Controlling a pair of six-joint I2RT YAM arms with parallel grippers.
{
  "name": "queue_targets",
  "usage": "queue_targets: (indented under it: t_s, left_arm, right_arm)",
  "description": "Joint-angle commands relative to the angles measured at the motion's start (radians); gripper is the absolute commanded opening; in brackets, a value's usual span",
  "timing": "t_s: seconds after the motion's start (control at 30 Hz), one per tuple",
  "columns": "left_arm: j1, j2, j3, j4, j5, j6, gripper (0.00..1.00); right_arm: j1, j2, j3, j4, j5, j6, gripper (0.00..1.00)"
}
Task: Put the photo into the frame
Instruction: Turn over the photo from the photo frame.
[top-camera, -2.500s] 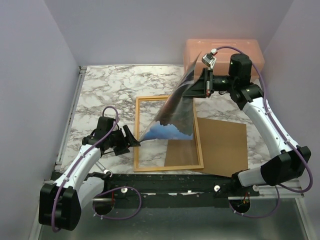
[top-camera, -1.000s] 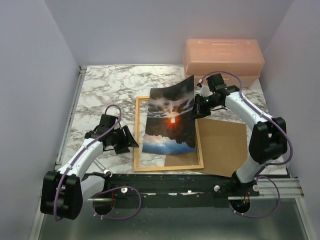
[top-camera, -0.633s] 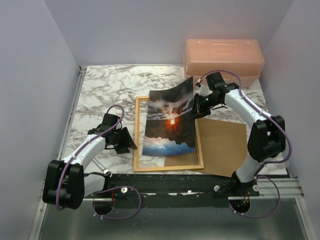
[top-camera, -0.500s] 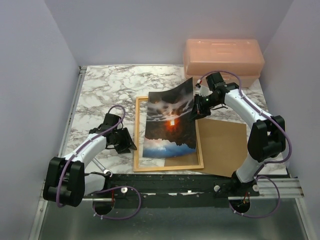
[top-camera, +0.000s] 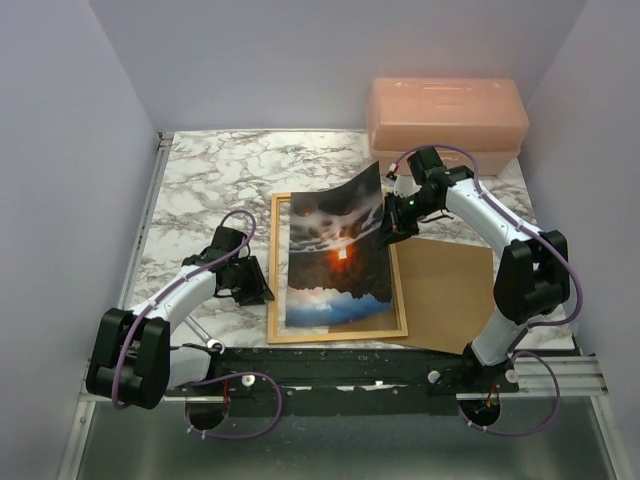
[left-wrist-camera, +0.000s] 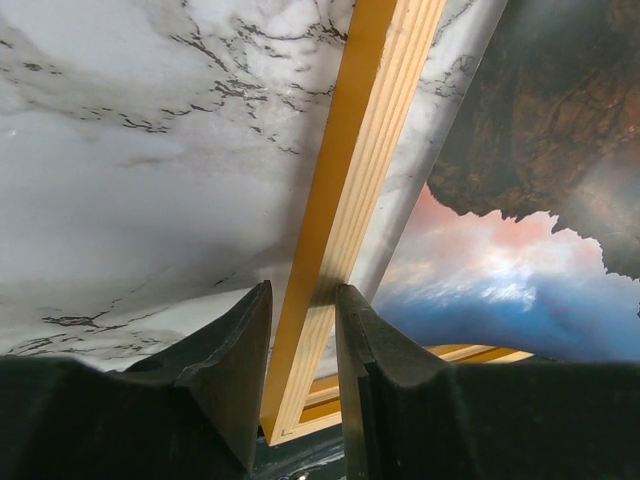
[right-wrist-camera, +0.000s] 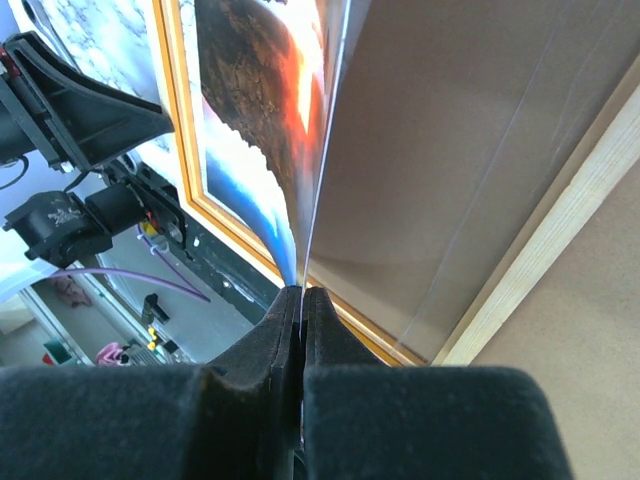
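Observation:
The photo lies sun side up. My right gripper rises high next, turns the photo face down and lowers it over the frame's opening (top-camera: 340, 255) to release.
The photo (top-camera: 335, 250), sun and rocks face up, slopes over the orange frame (top-camera: 340, 334) with its near edge down inside the frame and its far right corner raised. My right gripper (top-camera: 388, 225) is shut on the photo's right edge; the right wrist view shows the thin print (right-wrist-camera: 260, 130) pinched between the pads (right-wrist-camera: 275, 350), above the frame's rail (right-wrist-camera: 170, 100). My left gripper (top-camera: 262, 290) is at the frame's left rail. In the left wrist view its fingers (left-wrist-camera: 235, 360) straddle that rail (left-wrist-camera: 370, 130) closely, with the photo (left-wrist-camera: 530, 150) to the right.
A plain brown backing board (top-camera: 450, 290) lies right of the frame, partly under it. A pink translucent box (top-camera: 447, 112) stands at the back right. The marble table (top-camera: 210, 180) ends in a black rail (top-camera: 350, 365) in front.
The right gripper has brought the photo down from nearly upright to sloping over the frame. The left gripper has come down and narrowed at the frame's left rail.

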Motion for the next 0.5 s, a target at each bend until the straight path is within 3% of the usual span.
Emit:
queue_targets:
  t_s: [0.0, 0.13, 0.33, 0.47]
  left_arm:
    - [-0.014, 0.016, 0.004, 0.002, -0.067, 0.012, 0.32]
    - [-0.022, -0.010, 0.021, -0.019, -0.070, 0.016, 0.37]
    - [-0.063, -0.195, 0.098, -0.091, -0.118, 0.038, 0.71]
    - [-0.068, -0.281, 0.145, -0.124, -0.130, 0.043, 0.80]
  right_arm:
    - [0.013, 0.011, 0.020, -0.019, -0.020, -0.001, 0.01]
    - [0.013, -0.004, 0.051, -0.021, -0.014, 0.010, 0.01]
    - [0.013, -0.027, 0.113, -0.039, -0.041, 0.041, 0.01]
    - [0.013, -0.043, 0.224, -0.106, 0.051, 0.050, 0.01]
